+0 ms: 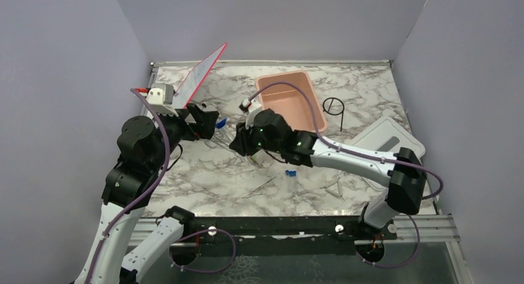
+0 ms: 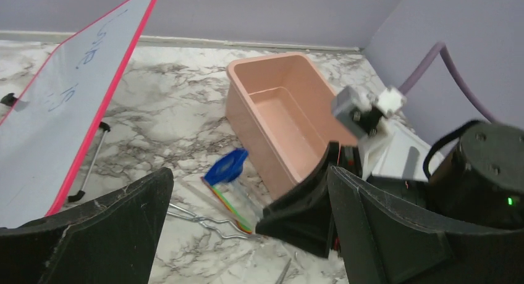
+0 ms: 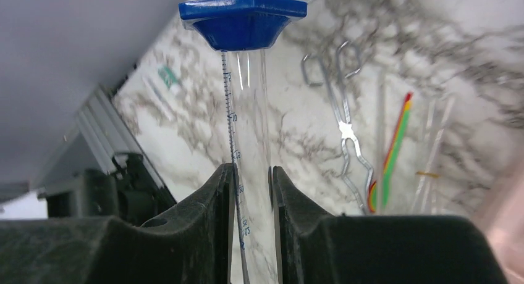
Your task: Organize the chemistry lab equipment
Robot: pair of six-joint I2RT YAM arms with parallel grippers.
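Note:
The pink tub stands open outward of my right gripper. My right gripper will next move outward over the pink tub's bottom and go down to let go of the tube (image 3: pixel 247 111).
My right gripper (image 3: pixel 253 170) is shut on a clear graduated tube (image 3: pixel 247 111) with a blue end (image 3: pixel 242 15). In the top view it (image 1: pixel 242 142) holds the tube low over the table's middle left, blue end (image 1: pixel 220 121) pointing left. Metal tweezers (image 3: pixel 343 111), a green-yellow stick (image 3: pixel 392 154) and thin pipettes (image 3: pixel 432 142) lie just beside it. My left gripper (image 1: pixel 210 122) is open and empty right by the blue end; its view shows the blue end (image 2: pixel 227 167), stick (image 2: pixel 232 204) and tweezers (image 2: pixel 204 219) between its fingers. The black ring stand (image 1: pixel 333 106) stands right of the tub.
The pink tub (image 1: pixel 290 102) sits at the back middle, its white lid (image 1: pixel 386 139) at the right. The red-edged panel (image 1: pixel 198 77) leans at the back left. Small blue caps (image 1: pixel 290 171) and loose pipettes (image 1: pixel 266 185) lie on the marble in front.

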